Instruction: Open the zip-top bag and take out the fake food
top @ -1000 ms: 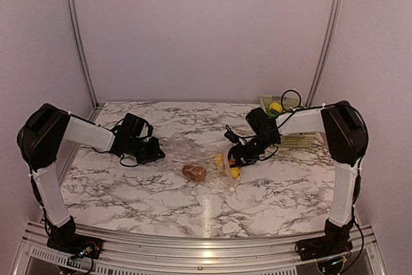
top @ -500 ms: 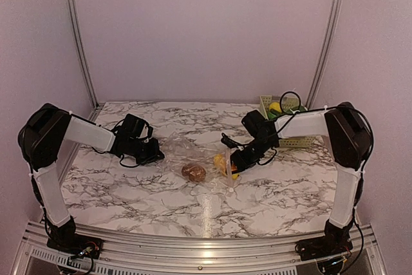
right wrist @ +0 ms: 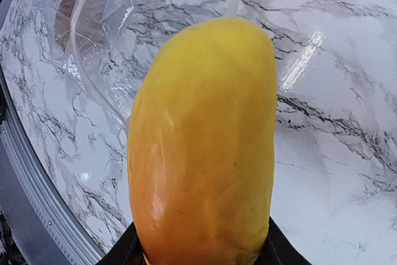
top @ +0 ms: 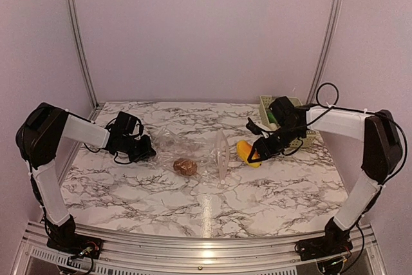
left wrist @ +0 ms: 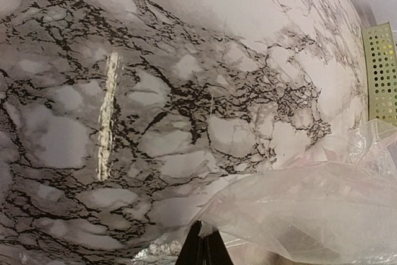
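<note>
My right gripper rises outward over the basket holding green food next and releases, since the basket lies to its right in the top view.
The clear zip-top bag [top: 196, 149] lies mid-table with its mouth open toward the right. A brown round piece [top: 185, 167] sits inside it. My left gripper [top: 147, 153] is shut on the bag's left edge; in the left wrist view the black fingertips [left wrist: 200, 249] pinch the plastic [left wrist: 310, 209]. My right gripper [top: 256, 154] is shut on a yellow-orange piece [top: 246, 152], held outside the bag to the right of its mouth. In the right wrist view this piece [right wrist: 205, 141] fills the frame, with the bag's open mouth [right wrist: 124, 41] behind it.
A pale green slatted basket [top: 302, 138] stands at the back right, behind my right arm, with green food [top: 272, 118] showing in it. Its perforated wall [left wrist: 381, 72] shows in the left wrist view. Metal rails run along the table's front edge.
My right gripper has pulled the yellow-orange piece out of the bag and moved it right. The bag and the brown piece shifted left, and the bag's mouth now stands open.
</note>
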Tool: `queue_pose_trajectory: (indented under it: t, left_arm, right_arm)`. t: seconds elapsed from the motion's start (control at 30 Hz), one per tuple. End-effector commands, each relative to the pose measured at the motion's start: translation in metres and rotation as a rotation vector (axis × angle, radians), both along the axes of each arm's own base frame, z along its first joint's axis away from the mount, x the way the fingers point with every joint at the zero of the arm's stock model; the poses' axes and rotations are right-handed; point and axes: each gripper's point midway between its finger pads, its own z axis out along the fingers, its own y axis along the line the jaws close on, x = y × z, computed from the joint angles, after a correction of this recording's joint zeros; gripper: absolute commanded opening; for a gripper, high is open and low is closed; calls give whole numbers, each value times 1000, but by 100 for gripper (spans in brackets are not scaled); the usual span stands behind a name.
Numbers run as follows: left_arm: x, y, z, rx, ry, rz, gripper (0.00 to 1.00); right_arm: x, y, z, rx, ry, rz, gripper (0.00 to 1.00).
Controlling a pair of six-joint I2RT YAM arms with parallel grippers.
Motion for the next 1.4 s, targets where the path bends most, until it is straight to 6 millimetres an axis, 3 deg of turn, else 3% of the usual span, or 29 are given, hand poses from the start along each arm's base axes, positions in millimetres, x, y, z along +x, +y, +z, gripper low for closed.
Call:
queue_pose_trajectory:
  t: [0.0,0.17,0.4,0.63,0.73,0.8,0.87,1.03,1.13,1.23,1.27,1.37]
  left_arm:
    - [4,6,-1,15,15,9,0]
    - [7,4,0,16,13,0,0]
    - [10,2,0,12,13,-5,0]
    - [15,0,5,3,2,-13,0]
    - [15,-2,5,-1,3,-16,0]
    - [16,-2,5,-2,4,-18,0]
    - [16,-2,5,-3,4,-20,0]
    - [15,-4,5,-8,6,-33,0]
    - [16,-5,5,-10,5,-37,0]
    - [16,-6,7,-11,1,-42,0]
    - [16,-6,7,-14,-1,-43,0]
    - [16,-7,8,-24,-3,-48,0]
  right_arm:
    - [11,-33,22,-2,-33,-89,36]
    - [72,-84,61,19,-156,-285,36]
    - [157,-192,73,-24,-248,-579,36]
    - [198,-258,57,-221,-294,-666,38]
    - [203,-267,46,-264,-271,-666,50]
    - [205,-268,49,-270,-279,-670,59]
    - [207,-267,57,-260,-294,-670,62]
    - [203,-247,75,-201,-330,-635,71]
    - [197,-230,81,-180,-336,-598,69]
    - [188,-187,90,-108,-362,-509,65]
    - [180,-152,89,-67,-354,-435,63]
    - [159,-87,84,47,-329,-289,56]
